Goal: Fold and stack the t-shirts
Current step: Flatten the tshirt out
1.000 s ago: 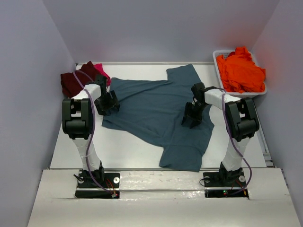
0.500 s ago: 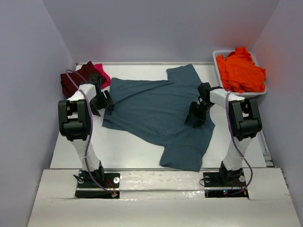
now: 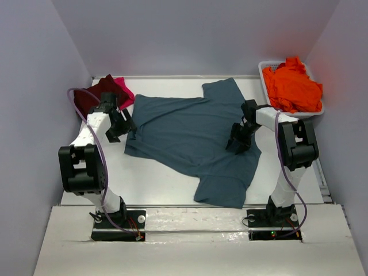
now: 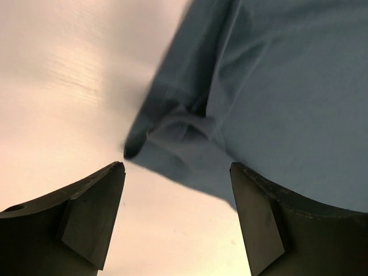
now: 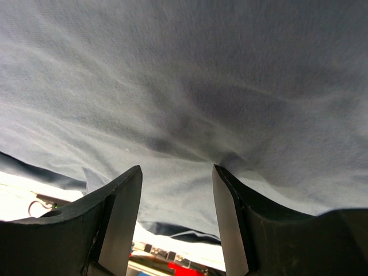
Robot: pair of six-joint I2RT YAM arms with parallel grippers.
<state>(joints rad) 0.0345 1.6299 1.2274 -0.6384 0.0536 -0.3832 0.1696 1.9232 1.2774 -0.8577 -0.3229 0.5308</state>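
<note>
I need to lower the open fingers of my left gripper next, to either side of the raised fold of the rumpled corner, because it lies below. I need to close them where the cloth stands up.
A slate teal-blue t-shirt lies spread across the middle of the table. My left gripper hangs open at its left edge. In the left wrist view the gripper has bare table between its fingers and the shirt's rumpled hem corner just ahead. My right gripper is low over the shirt's right side. Seen from the right wrist, this gripper is open, with cloth filling the view and spanning the gap unpinched. A dark maroon t-shirt and a bright pink one lie bunched at the back left.
A white tub at the back right holds vivid orange t-shirts. Grey walls close in the table on the left, back and right. The two arm bases sit at the near edge.
My left arm has swung out to the left, and its gripper has slid off the shirt to its left edge. My right gripper has shifted slightly right and now holds still.
</note>
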